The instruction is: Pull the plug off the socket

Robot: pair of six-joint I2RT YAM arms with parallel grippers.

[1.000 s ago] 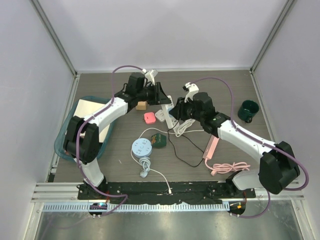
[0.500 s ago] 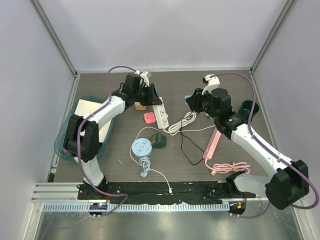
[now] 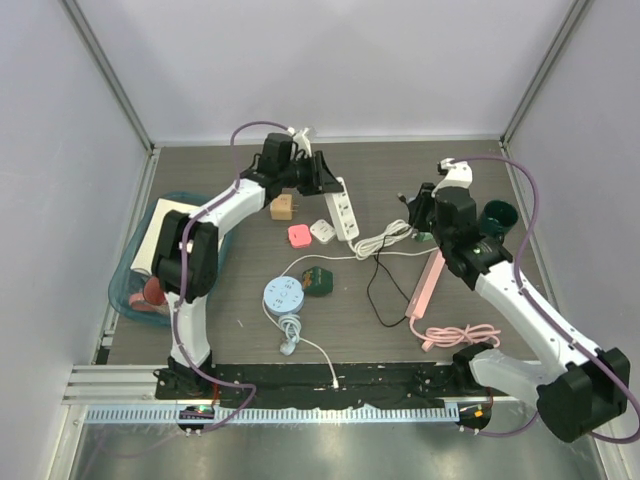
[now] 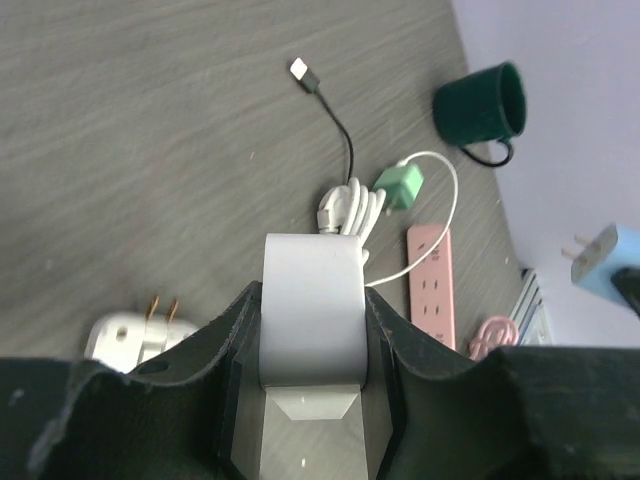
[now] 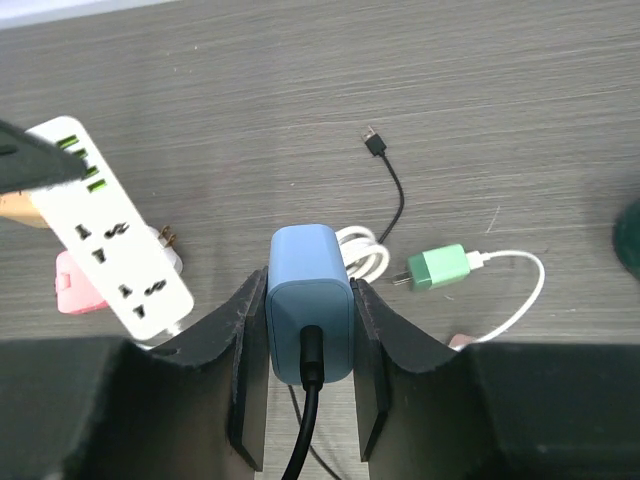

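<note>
The blue plug is clear of the power strip, so the robot's right gripper needs to move back and down to the bare tabletop (image 3: 355, 288) beside the dark green box next and let go of the plug.
My left gripper (image 3: 325, 186) is shut on one end of the white power strip (image 3: 346, 211), which fills the space between the fingers in the left wrist view (image 4: 311, 310). My right gripper (image 3: 414, 208) is shut on the blue plug (image 5: 310, 298), with its black cable (image 5: 308, 400) running back toward the wrist. The plug is out of the strip and a clear gap separates them. The strip's sockets show at the left of the right wrist view (image 5: 112, 247). The plug shows at the right edge of the left wrist view (image 4: 602, 256).
On the table lie a green plug (image 5: 439, 267) with a coiled white cable (image 3: 385, 240), a pink power strip (image 3: 425, 285), a pink cable (image 3: 462, 335), a dark green mug (image 3: 496, 221), a white adapter (image 3: 323, 230), a pink square (image 3: 298, 236), a wooden block (image 3: 284, 207), a round blue hub (image 3: 283, 295) and a teal basket (image 3: 128, 285).
The grippers were close together with the plug at the strip. My right gripper has drawn back to the right with the blue plug, and my left has carried the strip toward the back.
</note>
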